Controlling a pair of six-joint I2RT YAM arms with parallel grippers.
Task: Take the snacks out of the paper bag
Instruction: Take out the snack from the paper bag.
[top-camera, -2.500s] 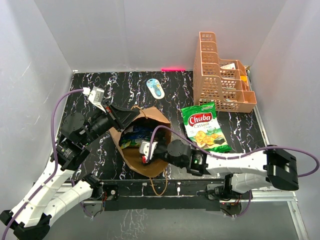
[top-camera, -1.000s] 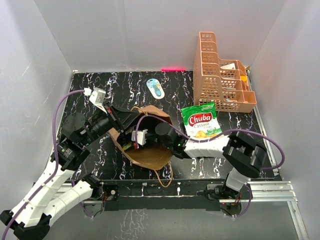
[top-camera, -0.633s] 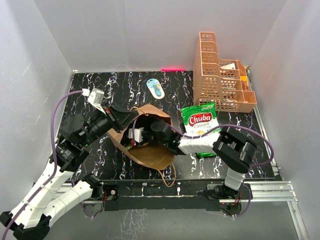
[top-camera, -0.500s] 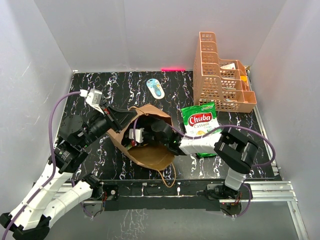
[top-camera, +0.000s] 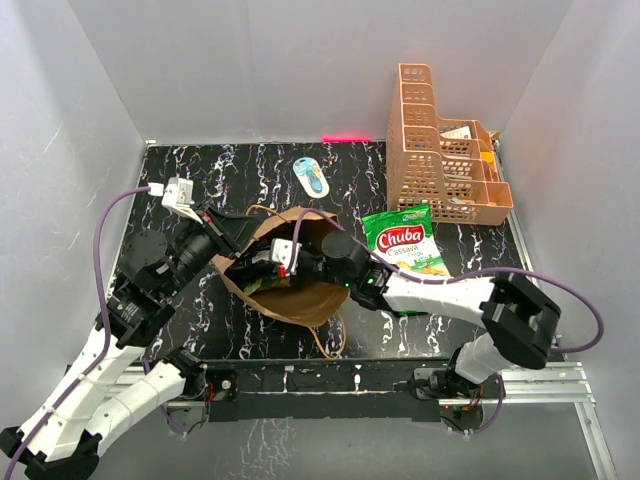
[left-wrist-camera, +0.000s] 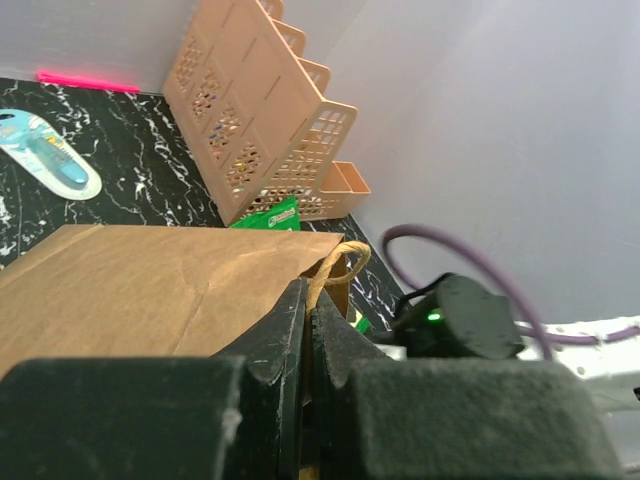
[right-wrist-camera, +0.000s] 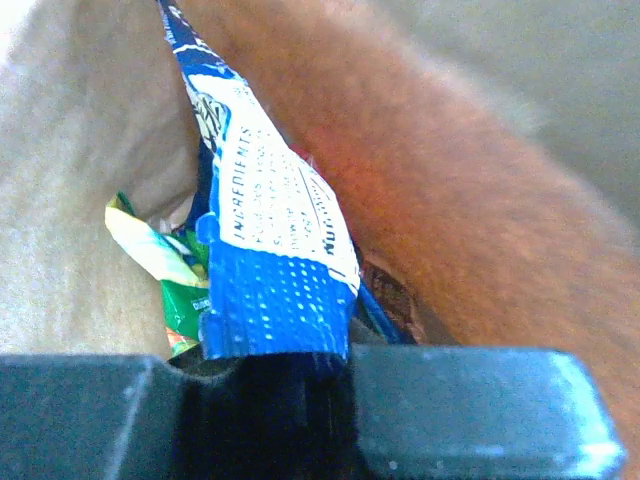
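Note:
The robot should lift its right gripper from the bag (top-camera: 305, 303), then lower it onto the Chuba packet (top-camera: 405, 249) to let go, since the packet lies to its right in the top view.
The brown paper bag (top-camera: 305, 303) stands upright mid-table, its mouth facing up. My left gripper (top-camera: 236, 251) is shut on the bag's twisted handle (left-wrist-camera: 336, 264), which runs between its jaws (left-wrist-camera: 308, 312), and the bag's flat side (left-wrist-camera: 150, 285) lies below. My right gripper (top-camera: 266, 261) reaches inside the bag and is shut on the crimped edge of a blue snack packet (right-wrist-camera: 275, 270). Beside it, deeper in the bag (right-wrist-camera: 60, 210), sits a green and yellow packet (right-wrist-camera: 165, 275). A green-and-white Chuba packet (top-camera: 405, 249) lies on the table right of the bag, partly under my right arm.
An orange lattice basket (top-camera: 440, 150) stands at the back right, and it also shows in the left wrist view (left-wrist-camera: 260, 120). A small blue-white oval object (top-camera: 311, 177) lies behind the bag. Grey walls close in the black marbled table (top-camera: 180, 180) on three sides.
My right gripper has closed on the blue packet inside the bag, and that arm's elbow has swung in to the left. My left gripper has kept hold of the handle and shifted slightly.

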